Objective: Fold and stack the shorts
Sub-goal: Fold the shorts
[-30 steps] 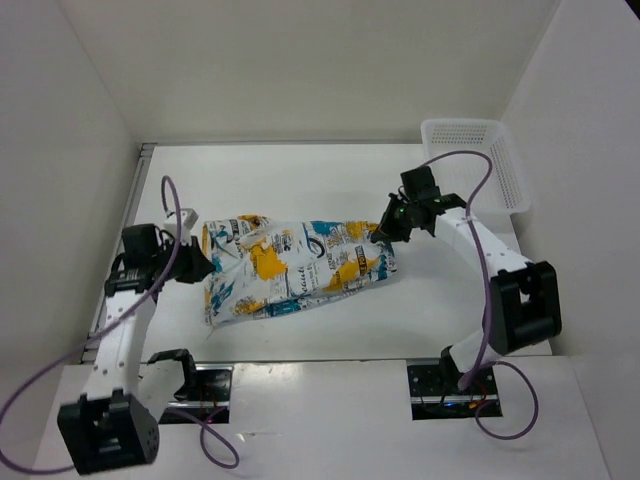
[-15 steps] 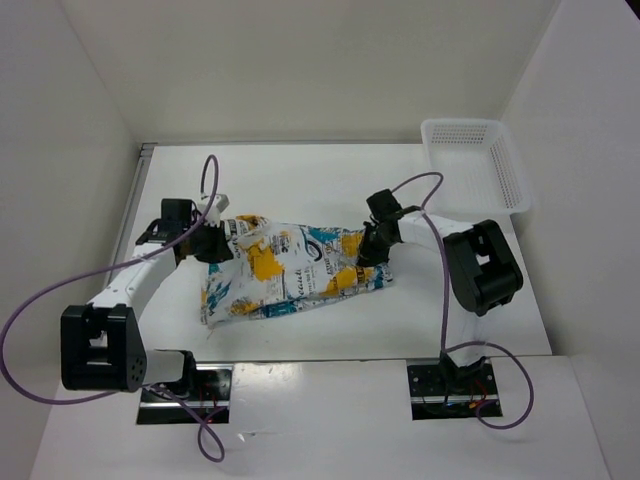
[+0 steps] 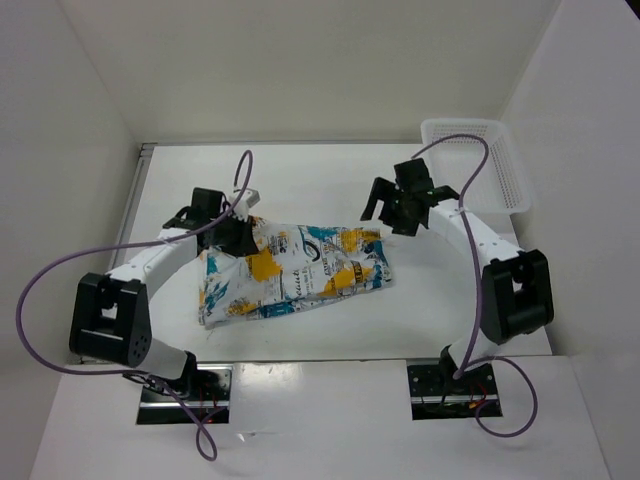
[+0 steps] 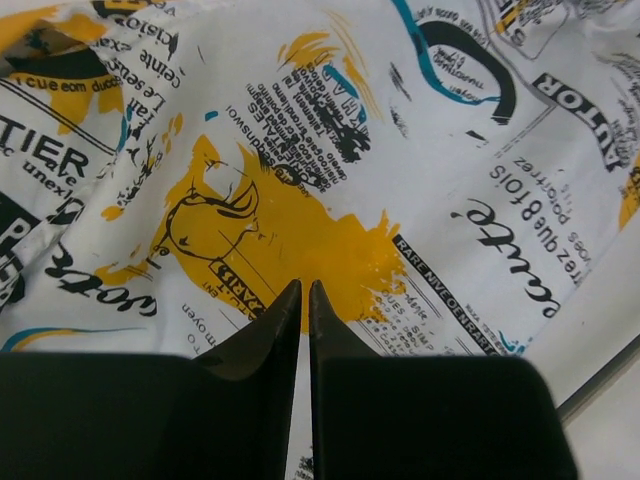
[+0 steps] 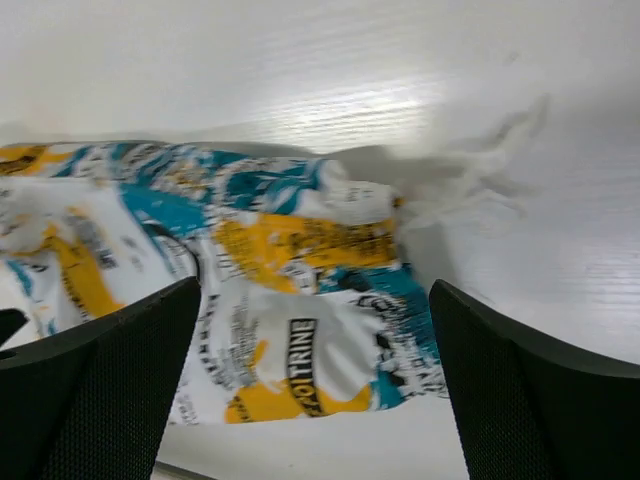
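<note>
The yellow waistband end [image 3: 371, 240] [image 5: 365, 252] is loose below my spread fingers. I will lower my right gripper back onto that end of the waistband to close.
The shorts [image 3: 295, 268], white with yellow and teal splashes and black lettering, lie folded in a rough rectangle at the table's middle. My left gripper [image 3: 238, 234] hovers over their left part. In the left wrist view its jaws [image 4: 303, 287] stand all but together above a yellow patch of the shorts [image 4: 300, 200], and I see no fabric pinched between them. My right gripper [image 3: 393, 214] hangs wide open just beyond the far right corner. In the right wrist view, between its spread fingers [image 5: 315, 380], the shorts [image 5: 300, 260] lie loose on the table.
A white mesh basket [image 3: 460, 124] stands at the back right corner of the table, close behind the right arm. Side walls enclose the table on the left and right. Purple cables loop off both arms.
My right gripper opened, let go of the shorts' right edge and drew back toward the far right. My left gripper moved right along the far edge, and the shorts' left part still reaches as far left as before.
</note>
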